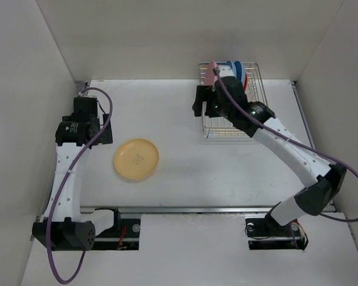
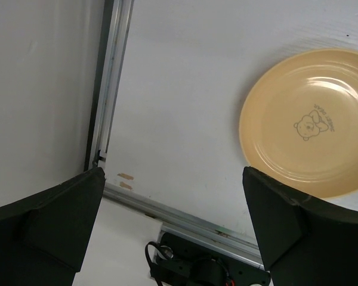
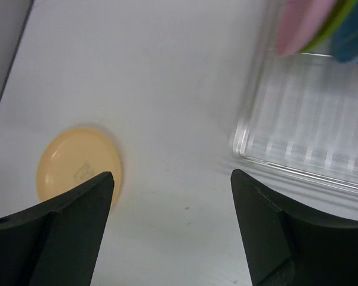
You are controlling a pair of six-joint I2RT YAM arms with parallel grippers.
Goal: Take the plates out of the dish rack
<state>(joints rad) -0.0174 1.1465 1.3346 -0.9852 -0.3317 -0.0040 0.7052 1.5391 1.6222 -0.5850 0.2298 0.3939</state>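
Note:
Next, my right gripper moves across and down onto the red plate [image 1: 246,82], which stands below, to its right in the top view, because it ends the row of plates.
The silver wire dish rack [image 1: 230,128] stands at the back right of the table. Pink [image 1: 210,74], blue [image 1: 232,67] and red plates stand upright in its far end. In the right wrist view the rack [image 3: 310,137] is blurred, with pink [image 3: 304,24], lime green [image 3: 341,13] and blue plate edges above it. A pale yellow-orange plate [image 1: 136,159] lies flat on the table. My right gripper [image 3: 173,176] hangs open and empty over the table just left of the rack. My left gripper [image 2: 173,173] is open and empty, with the yellow plate [image 2: 310,122] beside its right finger.
White walls enclose the table on the left, back and right. A metal rail [image 2: 185,211] runs along the table's near edge, with the arm bases [image 1: 77,235] in front of it. The right arm [image 1: 286,149] reaches diagonally across the right side of the table.

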